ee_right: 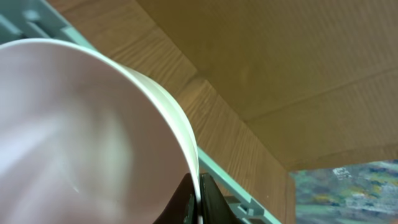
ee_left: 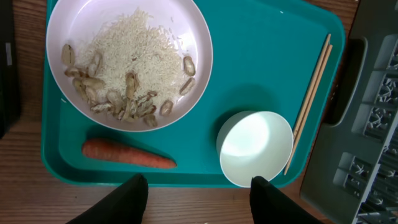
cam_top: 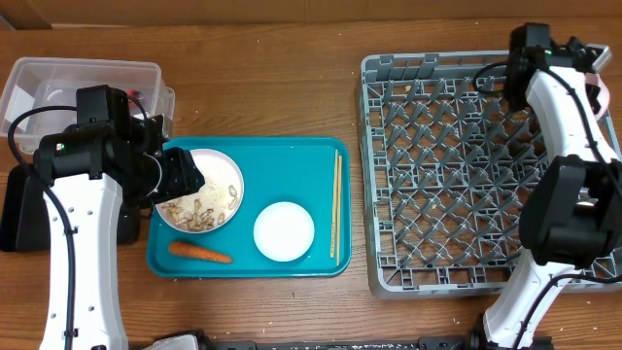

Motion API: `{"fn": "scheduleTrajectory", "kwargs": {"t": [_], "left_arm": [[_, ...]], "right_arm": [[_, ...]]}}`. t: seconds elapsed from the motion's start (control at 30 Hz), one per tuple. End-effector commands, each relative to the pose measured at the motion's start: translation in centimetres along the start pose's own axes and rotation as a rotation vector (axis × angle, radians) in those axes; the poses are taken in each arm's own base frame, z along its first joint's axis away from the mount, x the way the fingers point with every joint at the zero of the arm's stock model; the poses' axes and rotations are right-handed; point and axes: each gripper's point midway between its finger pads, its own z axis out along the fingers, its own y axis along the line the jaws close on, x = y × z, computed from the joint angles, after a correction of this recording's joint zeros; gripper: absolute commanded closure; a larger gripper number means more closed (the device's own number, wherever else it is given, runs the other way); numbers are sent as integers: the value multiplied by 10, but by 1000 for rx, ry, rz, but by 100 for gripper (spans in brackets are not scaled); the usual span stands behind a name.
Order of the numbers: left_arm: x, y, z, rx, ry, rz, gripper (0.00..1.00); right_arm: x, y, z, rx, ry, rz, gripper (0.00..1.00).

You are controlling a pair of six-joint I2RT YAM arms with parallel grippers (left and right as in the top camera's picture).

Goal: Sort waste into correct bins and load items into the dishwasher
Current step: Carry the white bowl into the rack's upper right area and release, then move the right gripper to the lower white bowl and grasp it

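Note:
My right gripper draws the overhanging dish to the left in the overhead view next and releases it, since the rack's far wires lie that way.
A white bowl (cam_top: 199,190) (ee_left: 130,56) of rice and beige food scraps sits on the teal tray (cam_top: 282,160) (ee_left: 261,56). Beside it lie an orange carrot (cam_top: 201,253) (ee_left: 127,154), a small empty white bowl (cam_top: 284,231) (ee_left: 255,146) and chopsticks (cam_top: 335,204) (ee_left: 311,93). My left gripper (cam_top: 180,175) (ee_left: 200,183) hangs open above the tray's far-left part, holding nothing. My right gripper (ee_right: 198,186) is shut on the thin rim of a white dish (ee_right: 93,137), at the far right corner of the grey dish rack (cam_top: 457,175).
A clear tub (cam_top: 78,78) stands at the far left. A black tray (cam_top: 19,209) lies in front of it, partly under my left arm. The dish rack's edge (ee_left: 373,124) runs close along the teal tray's right side.

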Motion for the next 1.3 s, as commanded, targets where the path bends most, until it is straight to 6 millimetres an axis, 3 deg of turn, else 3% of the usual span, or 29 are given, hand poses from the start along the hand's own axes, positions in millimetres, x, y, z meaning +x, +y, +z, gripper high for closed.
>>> {"fn": "scheduleTrajectory", "kwargs": {"t": [0.0, 0.37, 0.4, 0.57, 0.73, 0.87, 0.9, 0.93, 1.0, 1.07, 1.17, 1.27], "left_arm": [[-2, 0, -3, -1, -13, -14, 44], [-1, 0, -3, -1, -10, -14, 44], [-1, 0, -3, -1, -11, -14, 44], [-2, 0, -3, -1, -13, -13, 44], [-3, 0, -3, -1, -16, -12, 44], [-3, 0, -3, -1, -16, -12, 43], [-3, 0, -3, -1, -16, -12, 43], [-3, 0, -3, -1, -17, -12, 41], [-3, 0, -3, -1, -16, -12, 38], [-3, 0, -3, -1, -16, -13, 36], [-3, 0, -3, -1, -17, -12, 34], [-3, 0, -3, -1, -18, -12, 32]], "right_arm": [[20, 34, -15, -144, 68, -42, 96], [46, 62, -63, -249, 82, -193, 94], [51, 65, -67, -269, 96, -213, 89], [82, 84, -95, -398, 192, -300, 35], [95, 88, -117, -467, 230, -315, 19], [85, 71, -136, -505, 223, -263, 11], [79, 64, -143, -528, 215, -242, 0], [73, 57, -151, -561, 207, -224, 0], [63, 51, -179, -722, 206, -219, 0], [66, 53, -219, -968, 224, -297, 0], [88, 48, -289, -1377, 282, -454, 0], [117, 38, -331, -1566, 371, -575, 0]]}}
